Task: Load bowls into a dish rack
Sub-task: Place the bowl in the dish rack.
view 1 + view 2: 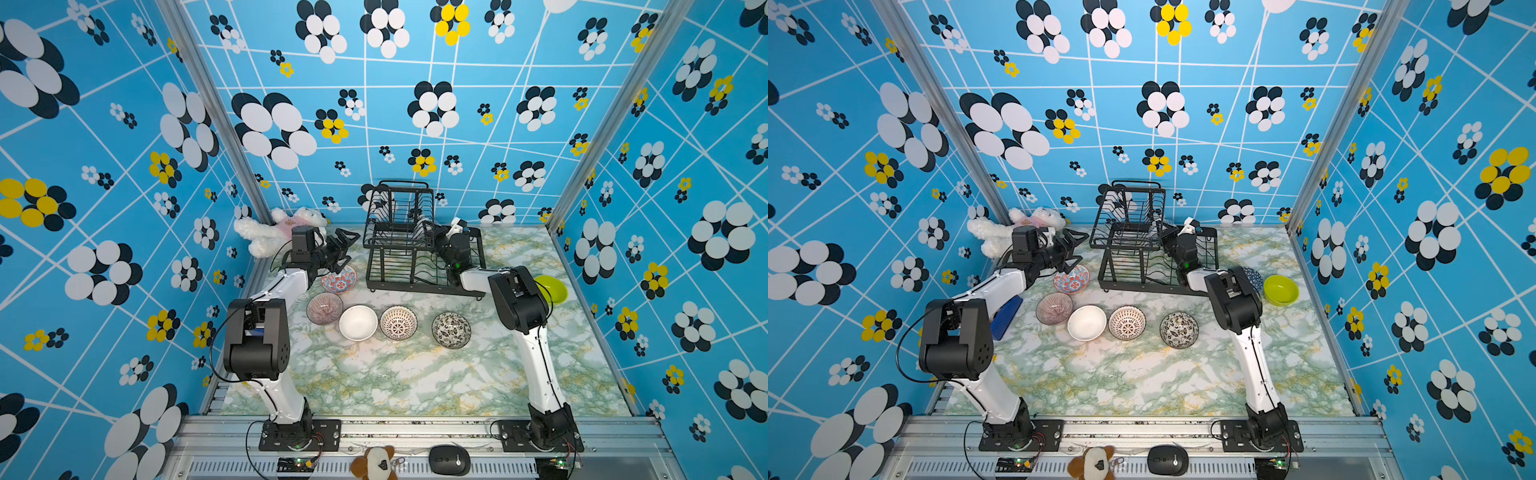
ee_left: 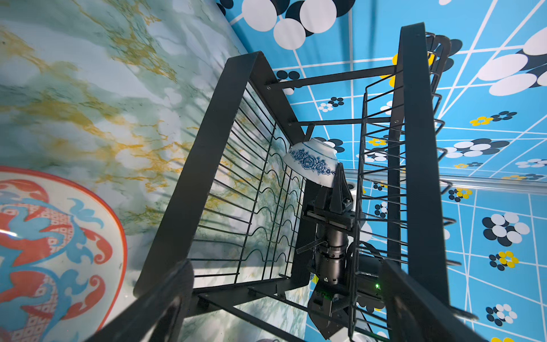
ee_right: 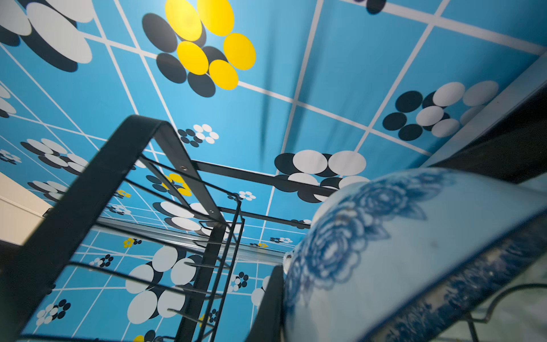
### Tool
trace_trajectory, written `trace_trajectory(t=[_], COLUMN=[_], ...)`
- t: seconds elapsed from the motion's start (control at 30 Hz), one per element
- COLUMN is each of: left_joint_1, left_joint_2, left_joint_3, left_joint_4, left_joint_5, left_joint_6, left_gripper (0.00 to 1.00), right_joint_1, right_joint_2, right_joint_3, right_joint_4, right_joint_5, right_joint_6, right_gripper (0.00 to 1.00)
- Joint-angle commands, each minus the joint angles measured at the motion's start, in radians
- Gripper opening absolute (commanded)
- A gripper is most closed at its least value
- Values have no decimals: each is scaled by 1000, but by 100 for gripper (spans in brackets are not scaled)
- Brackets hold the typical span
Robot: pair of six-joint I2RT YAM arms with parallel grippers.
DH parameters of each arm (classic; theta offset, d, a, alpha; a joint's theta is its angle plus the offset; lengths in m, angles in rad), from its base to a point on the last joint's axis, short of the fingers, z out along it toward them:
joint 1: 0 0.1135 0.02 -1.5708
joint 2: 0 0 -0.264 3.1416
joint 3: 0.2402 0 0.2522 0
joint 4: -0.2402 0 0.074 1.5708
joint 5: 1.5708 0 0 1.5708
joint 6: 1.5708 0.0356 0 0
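Observation:
The wires of the lower tray [image 3: 494,302] lie below the robot's right gripper, so next it needs to lower the blue-and-white bowl [image 3: 399,251] onto them and release the bowl's rim.
The black wire dish rack [image 1: 368,270] [image 1: 1104,270] stands at the back centre. My right gripper [image 2: 337,177] reaches into its lower tray under the raised basket, shut on the rim of a blue-and-white bowl [image 2: 313,161] [image 3: 399,251] held on edge. Left of the rack, my left gripper [image 1: 348,250] [image 2: 290,311] hangs open and holds nothing, just above the red-blue floral bowl [image 1: 340,280] [image 2: 44,251]. On the table in front lie a purplish ribbed bowl [image 1: 324,308], a white bowl [image 1: 358,323] and two black-and-white patterned bowls [image 1: 398,323] [image 1: 451,329]. A lime green bowl [image 1: 552,289] sits at the right.
A dark blue patterned bowl [image 1: 1252,276] shows behind the right arm's elbow. A white plush toy [image 1: 274,232] lies in the back left corner and a blue object [image 1: 1007,313] under the left arm. A mouse [image 1: 449,459] and a brown plush [image 1: 374,461] sit on the front rail.

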Motion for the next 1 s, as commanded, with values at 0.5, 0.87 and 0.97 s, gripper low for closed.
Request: trace_trajectory(t=[0.5,0.87,0.97], left_joint_1=[9,9,9], left_joint_2=[51,53,55], left_joint_3=[6,7,7], left_joint_4=[69,74,76], left_joint_5=[37,41,42], left_joint_6=[-65,-77,-79], left_gripper=[99,99,99], right_joint_1=[24,43,43], right_joint_2=[96,124,117], right_joint_3=[134,109,83], right_joint_4=[21,40,61], right_joint_5=[107,159,171], right_joint_6=[37,49,49], right_gripper=[0,0,0])
